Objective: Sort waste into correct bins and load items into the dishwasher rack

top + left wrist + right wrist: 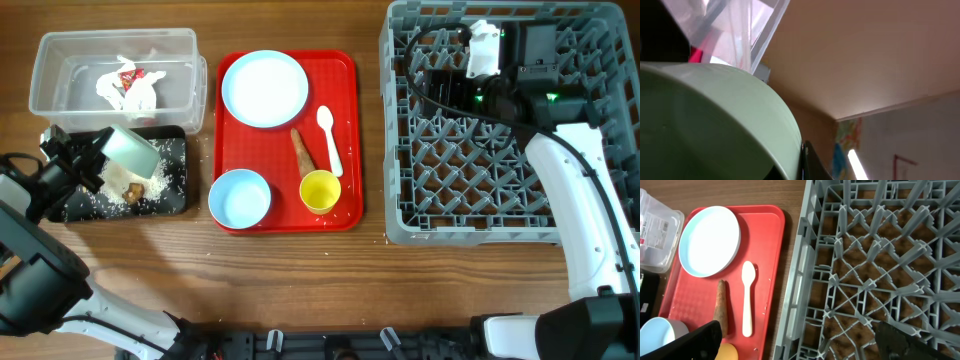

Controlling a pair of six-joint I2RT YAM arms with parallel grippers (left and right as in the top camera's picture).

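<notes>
I should swing my left gripper fingers-down to the right in the overhead view and release the bowl between plate (264,88) and blue bowl, because the red tray is bare there.
My left gripper (100,158) is shut on the rim of the pale green bowl (131,150) and holds it tilted over the black tray (170,195), which holds white rice-like crumbs and brown lumps (132,192). In the left wrist view the bowl (715,125) fills the lower left of the frame beside my finger (804,162). The clear tub (60,60) holds the napkin with red wrapper (130,85). The blue plate (264,88), spoon (330,140), sausage piece (302,150), yellow cup (320,190) and blue bowl (240,197) lie on the red tray. My right gripper (435,85) (797,342) is open and empty above the grey rack (400,180).
The red tray (345,210) lies between the bins and the rack. The right wrist view shows the rack's left wall (800,280), the plate (710,240), spoon (747,297) and sausage piece (720,305). Bare wooden table runs along the front edge.
</notes>
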